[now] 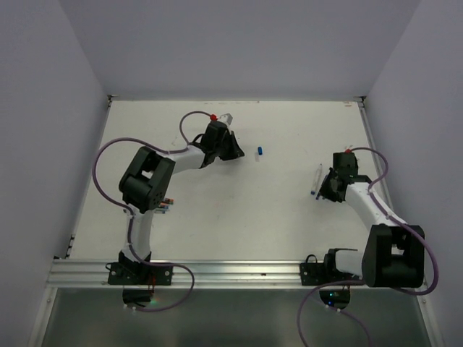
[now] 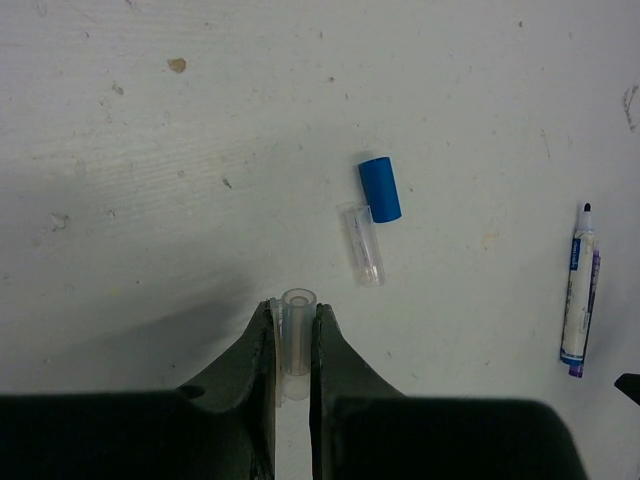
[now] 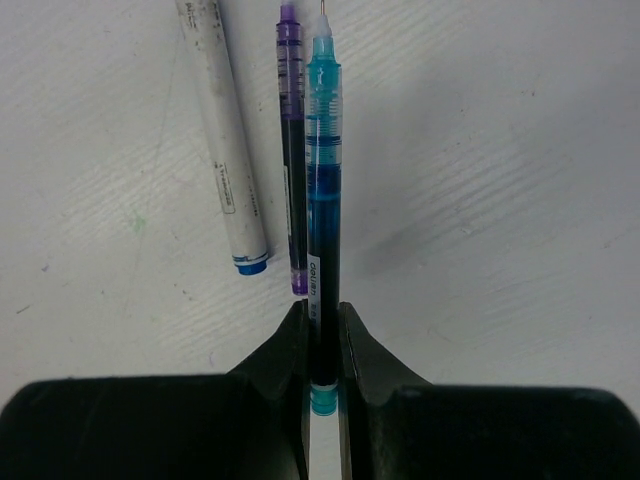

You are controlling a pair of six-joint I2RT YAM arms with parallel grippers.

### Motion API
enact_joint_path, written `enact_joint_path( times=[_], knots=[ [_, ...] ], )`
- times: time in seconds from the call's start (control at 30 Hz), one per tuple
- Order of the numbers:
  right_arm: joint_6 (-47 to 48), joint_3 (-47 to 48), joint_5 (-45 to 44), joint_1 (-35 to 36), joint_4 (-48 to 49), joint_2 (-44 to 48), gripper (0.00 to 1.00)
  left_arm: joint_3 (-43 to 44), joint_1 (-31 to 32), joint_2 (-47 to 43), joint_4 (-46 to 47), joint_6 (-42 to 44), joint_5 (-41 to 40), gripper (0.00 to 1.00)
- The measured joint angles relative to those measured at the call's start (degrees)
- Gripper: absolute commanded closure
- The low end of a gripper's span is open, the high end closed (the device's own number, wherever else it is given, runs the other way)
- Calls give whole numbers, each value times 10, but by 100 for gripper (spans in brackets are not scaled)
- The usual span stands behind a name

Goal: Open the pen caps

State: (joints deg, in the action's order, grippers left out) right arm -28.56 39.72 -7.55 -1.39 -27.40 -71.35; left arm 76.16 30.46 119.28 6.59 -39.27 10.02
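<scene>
The robot's right gripper will next go down beside the purple pen (image 3: 291, 150) and then let go of the teal pen.
My left gripper (image 2: 293, 322) is shut on a clear pen cap (image 2: 297, 345), held just above the table. Ahead of it lie a blue cap (image 2: 379, 188) and a second clear cap (image 2: 362, 245), side by side; both show in the top view, the blue cap (image 1: 260, 150) and the clear cap (image 1: 257, 158). My right gripper (image 3: 320, 315) is shut on a teal pen (image 3: 323, 190) near its rear end, and its bare tip points away. A purple pen (image 3: 291, 150) and a white pen (image 3: 222, 140) lie on the table just left of it.
The left gripper (image 1: 230, 148) is at the far middle of the table and the right gripper (image 1: 327, 186) at the right. The uncapped pens (image 1: 318, 181) lie by the right gripper. A few coloured pens (image 1: 166, 205) lie under the left arm's elbow. Side walls enclose the table.
</scene>
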Motion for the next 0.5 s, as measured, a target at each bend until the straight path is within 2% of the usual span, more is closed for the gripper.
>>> enact_joint_path(
  times=[0.37, 0.5],
  knots=[
    [-4, -15, -7, -12, 18, -26, 100, 38, 9, 46, -11, 2, 11, 100],
    [-6, -15, -4, -15, 23, -40, 93, 51, 11, 57, -12, 1, 15, 100]
  ],
)
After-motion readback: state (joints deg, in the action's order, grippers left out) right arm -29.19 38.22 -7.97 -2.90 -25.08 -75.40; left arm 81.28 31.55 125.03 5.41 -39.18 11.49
